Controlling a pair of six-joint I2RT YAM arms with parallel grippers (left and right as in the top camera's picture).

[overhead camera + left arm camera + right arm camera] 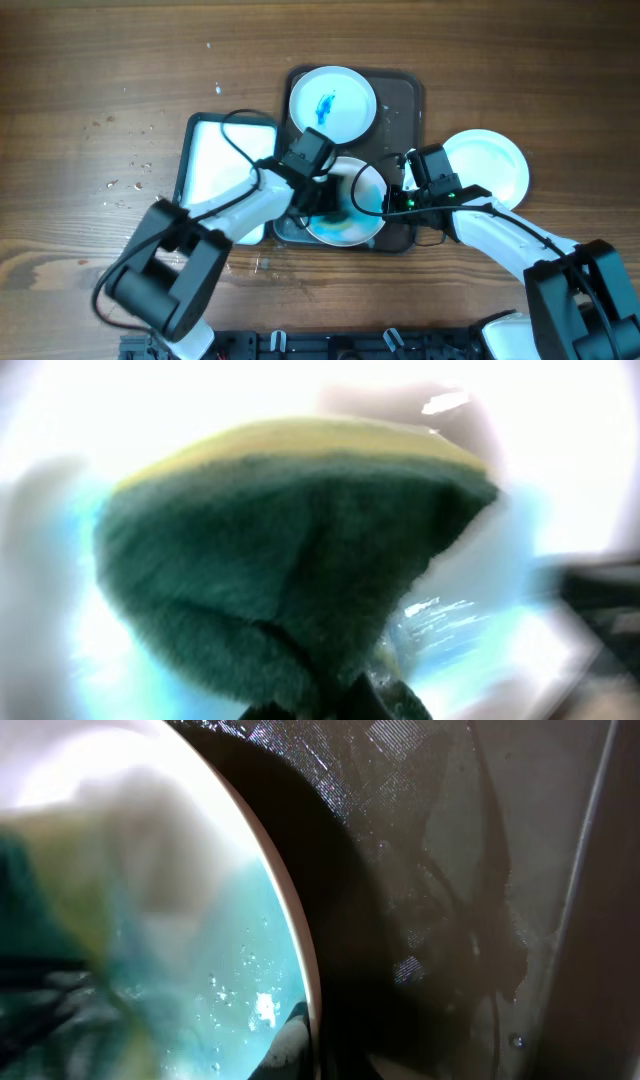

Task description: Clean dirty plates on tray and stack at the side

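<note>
My left gripper will lift the sponge (300,560) off the plate, carry it across to the left in the overhead view, and let go of it across the near rim of the smaller tray.
The dark brown tray (405,100) holds two plates. The far plate (332,103) has a blue smear in its centre. The near plate (355,215) is wet and tinted blue. My left gripper (322,195) is shut on a green and yellow sponge (300,560) that is just above the near plate. In the left wrist view the sponge fills the frame above the fingertips (340,705). My right gripper (393,203) is shut on the near plate's right rim (290,910), one finger (290,1045) lying over the rim. A third plate (490,165), plain white, lies on the table right of the tray.
A smaller dark-rimmed tray with a white inside (225,160) lies left of the brown tray, under my left arm. Water drops (130,165) dot the wooden table at the left. The brown tray floor (450,870) is wet.
</note>
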